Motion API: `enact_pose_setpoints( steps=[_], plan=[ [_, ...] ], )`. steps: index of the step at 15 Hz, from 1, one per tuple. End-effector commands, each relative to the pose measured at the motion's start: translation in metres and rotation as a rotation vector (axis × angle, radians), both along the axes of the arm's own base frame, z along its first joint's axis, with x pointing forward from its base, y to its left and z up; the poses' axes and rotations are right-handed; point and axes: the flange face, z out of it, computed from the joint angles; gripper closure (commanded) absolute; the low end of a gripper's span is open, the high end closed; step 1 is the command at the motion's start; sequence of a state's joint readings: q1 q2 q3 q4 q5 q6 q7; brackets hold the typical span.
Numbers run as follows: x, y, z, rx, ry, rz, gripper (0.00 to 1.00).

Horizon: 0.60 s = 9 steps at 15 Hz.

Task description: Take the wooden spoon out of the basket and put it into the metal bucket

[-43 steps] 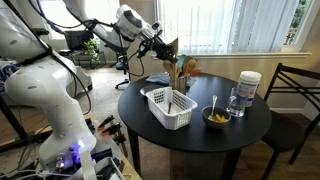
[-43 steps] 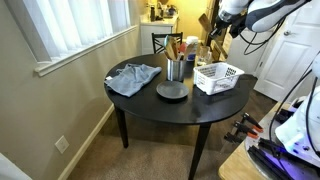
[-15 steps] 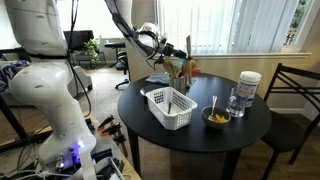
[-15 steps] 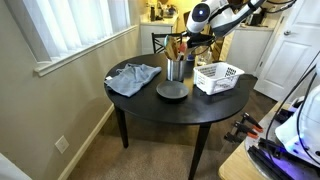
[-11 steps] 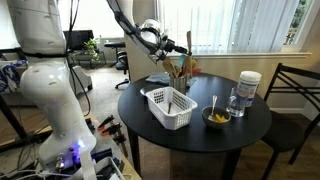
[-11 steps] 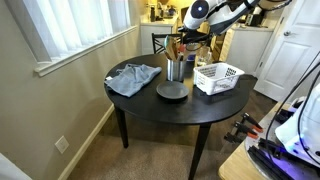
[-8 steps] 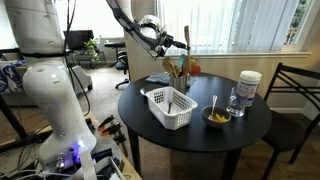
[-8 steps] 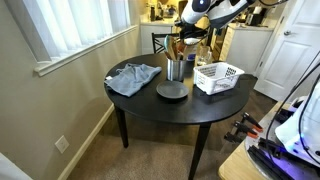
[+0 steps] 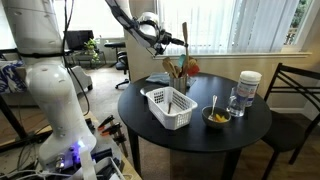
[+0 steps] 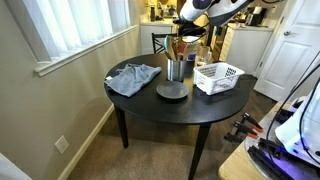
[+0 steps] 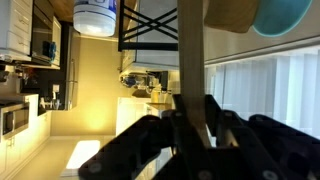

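The wooden spoon should go down a little toward the utensils in the metal bucket next. My gripper will carry it there, and then I will release it.
My gripper is shut on the wooden spoon, a light tan stick held upright in the air above and behind the metal bucket. Several brown utensils stand in that bucket. In the wrist view the dark fingers clamp the spoon's straight handle, which runs to the frame's top. The white slotted basket sits on the round black table, in front of the bucket. In an exterior view the gripper hangs above the bucket, and the spoon is hard to make out there.
A small bowl with yellow contents, a glass and a white tub with a white lid stand to the basket's right. A grey cloth and a dark round plate lie on the table. A chair stands beside the table.
My gripper has risen with the wooden spoon in it, from just over the utensils in the bucket to higher above them. Nothing on the table has moved.
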<state>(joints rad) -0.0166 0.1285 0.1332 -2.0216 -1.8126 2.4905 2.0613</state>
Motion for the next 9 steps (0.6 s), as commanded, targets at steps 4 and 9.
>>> enact_pose_setpoints(
  steps=[4, 9],
  plan=[
    [-0.008, 0.007, 0.006, 0.08, -0.01, 0.036, 0.92],
    [-0.012, 0.019, 0.003, 0.119, -0.006, 0.071, 0.92]
  ],
)
